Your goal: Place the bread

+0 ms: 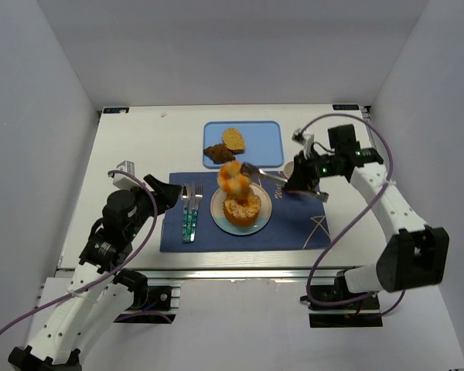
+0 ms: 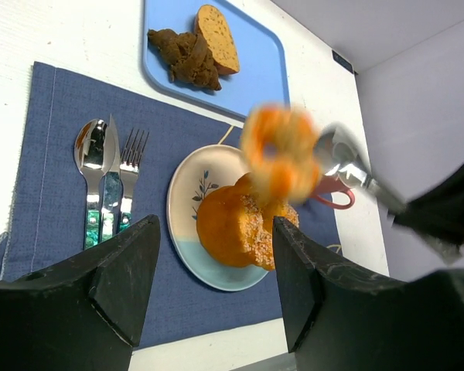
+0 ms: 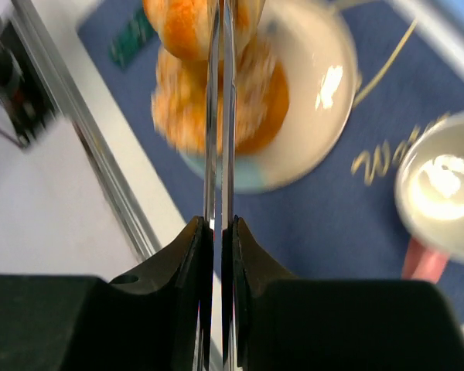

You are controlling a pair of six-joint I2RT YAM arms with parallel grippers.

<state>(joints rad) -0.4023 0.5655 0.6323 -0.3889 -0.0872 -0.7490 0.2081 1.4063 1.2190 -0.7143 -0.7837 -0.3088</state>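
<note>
I will next use my right gripper to set the bread down slightly back, onto the sesame bun on the plate below, and let go of the bread by opening the metal tongs.
My right gripper [image 1: 298, 182] [image 3: 217, 224] is shut on metal tongs [image 1: 267, 176] [image 3: 220, 116] [image 2: 348, 162]. The tongs grip an orange piece of bread [image 1: 232, 179] [image 2: 282, 151] [image 3: 187, 23], blurred, in the air just above the plate [image 1: 216, 210] [image 2: 182, 201] [image 3: 317, 77]. A sesame-topped orange bun [image 1: 243, 210] [image 2: 236, 224] [image 3: 263, 93] lies on that plate. My left gripper [image 1: 166, 193] [image 2: 215, 228] is open and empty, high over the near left of the blue placemat [image 1: 294, 228].
A blue tray [image 1: 267, 147] [image 2: 255, 54] at the back holds a bread slice [image 1: 233, 139] and a dark brown piece [image 1: 219, 153]. A spoon, knife and fork [image 1: 189, 212] [image 2: 108, 170] lie left of the plate. A pink cup, white inside [image 3: 442, 185], stands right of it.
</note>
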